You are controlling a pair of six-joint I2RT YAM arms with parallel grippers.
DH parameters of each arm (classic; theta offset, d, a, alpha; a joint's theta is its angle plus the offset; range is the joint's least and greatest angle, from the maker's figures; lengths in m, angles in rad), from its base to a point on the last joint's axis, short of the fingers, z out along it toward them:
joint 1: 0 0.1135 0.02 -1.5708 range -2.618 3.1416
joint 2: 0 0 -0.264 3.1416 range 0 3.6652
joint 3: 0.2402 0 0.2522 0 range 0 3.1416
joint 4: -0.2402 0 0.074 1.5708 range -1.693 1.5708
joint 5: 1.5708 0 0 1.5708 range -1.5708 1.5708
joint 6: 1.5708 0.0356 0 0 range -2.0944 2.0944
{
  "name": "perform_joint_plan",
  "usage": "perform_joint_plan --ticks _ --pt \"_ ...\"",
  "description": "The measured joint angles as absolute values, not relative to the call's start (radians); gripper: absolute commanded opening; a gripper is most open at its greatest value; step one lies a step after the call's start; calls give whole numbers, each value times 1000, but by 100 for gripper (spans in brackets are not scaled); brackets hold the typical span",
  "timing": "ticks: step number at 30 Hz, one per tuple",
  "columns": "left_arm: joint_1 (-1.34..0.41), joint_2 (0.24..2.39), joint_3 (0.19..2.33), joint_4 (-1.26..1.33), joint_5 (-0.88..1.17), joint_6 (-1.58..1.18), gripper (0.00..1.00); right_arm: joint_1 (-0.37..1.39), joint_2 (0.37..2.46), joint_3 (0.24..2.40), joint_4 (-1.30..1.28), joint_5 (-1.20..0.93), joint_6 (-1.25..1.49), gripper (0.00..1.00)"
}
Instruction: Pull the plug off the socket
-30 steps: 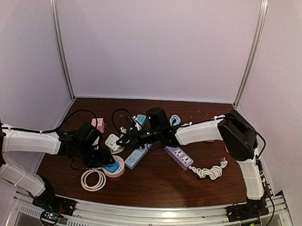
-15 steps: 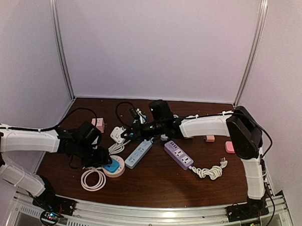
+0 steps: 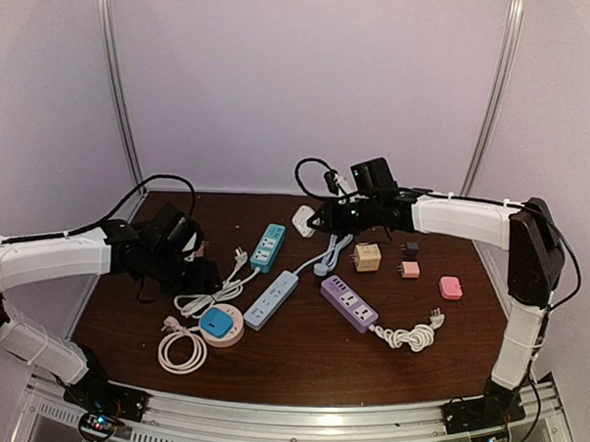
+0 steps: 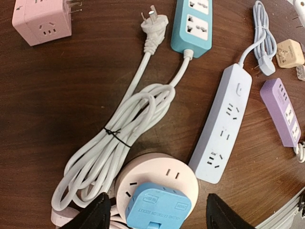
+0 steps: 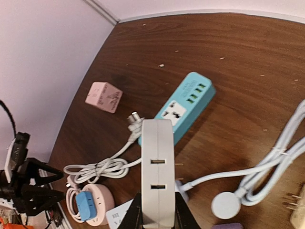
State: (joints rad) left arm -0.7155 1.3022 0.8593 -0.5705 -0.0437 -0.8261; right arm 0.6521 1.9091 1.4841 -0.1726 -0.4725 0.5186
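I will move my right gripper to the right in the top view and down, because the bare tabletop beyond the tan cube (image 3: 391, 237) is below on that side.
A round pink socket (image 4: 157, 176) lies on the table with a blue plug (image 4: 158, 206) seated in it; both show at front left in the top view (image 3: 220, 325). My left gripper (image 4: 157, 219) is open, its fingers (image 4: 93, 217) on either side of the socket and apart from it. My right gripper (image 5: 158, 217) is shut on a white flat adapter plug (image 5: 158, 162), held on edge in the air with its prongs pointing right. In the top view this adapter (image 3: 303, 218) hangs over the back middle of the table.
A teal power strip (image 3: 267, 246) with a bundled white cord (image 4: 119, 143), a pale blue strip (image 3: 272, 298) and a purple strip (image 3: 348, 302) lie mid-table. A pink cube (image 4: 43, 21) sits far left. A tan cube (image 3: 367, 256), small pink adapters (image 3: 451, 287) and a coiled cable (image 3: 407, 336) lie to the right.
My right gripper has lifted the white adapter from the table's left middle and carried it up and to the back right. My left gripper has drawn back slightly from the pink socket.
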Motion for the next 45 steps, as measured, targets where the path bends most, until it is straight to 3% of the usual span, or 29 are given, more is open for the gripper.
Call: perform_joint_plan --ticks 14,30,45 --pt "-715 1317 894 -570 -46 -797 70 409 1913 1552 -448 -19 337 0" --pt "-715 1251 894 -579 -46 -794 70 358 2258 1886 -613 317 172 1" --pt "-715 1228 886 -600 -49 -795 71 358 2372 2004 -682 360 117 26"
